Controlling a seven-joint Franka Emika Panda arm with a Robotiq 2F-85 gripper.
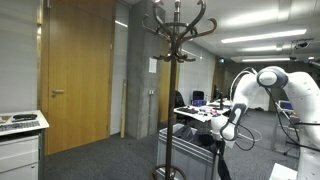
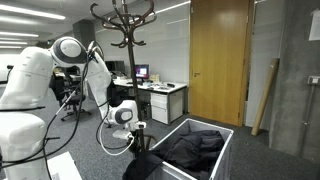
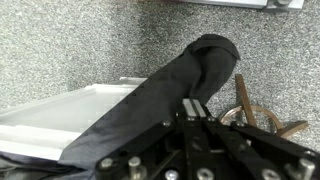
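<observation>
I will next lift the black garment [image 2: 143,160] in my gripper past the bin's rim and over the white bin, then lower it and let go, because dark clothing is already inside.
My gripper [image 3: 197,107] has its fingers pressed together on a black garment [image 3: 165,88], which drapes away from the fingertips over the carpet. In both exterior views the gripper [image 2: 137,127] [image 1: 216,128] hangs low beside the wooden coat stand [image 2: 125,40] [image 1: 176,60], and the black garment [image 2: 143,160] trails down from it. A white bin [image 2: 226,150] holds more dark clothing [image 2: 196,150] next to the gripper. The bin's rim [image 3: 60,108] shows in the wrist view under the garment.
The coat stand's ringed wooden base [image 3: 250,112] is on the carpet just beyond the fingertips. Wooden doors [image 2: 218,55] [image 1: 75,70], office desks with monitors [image 2: 160,90] and a white cabinet [image 1: 20,140] stand around.
</observation>
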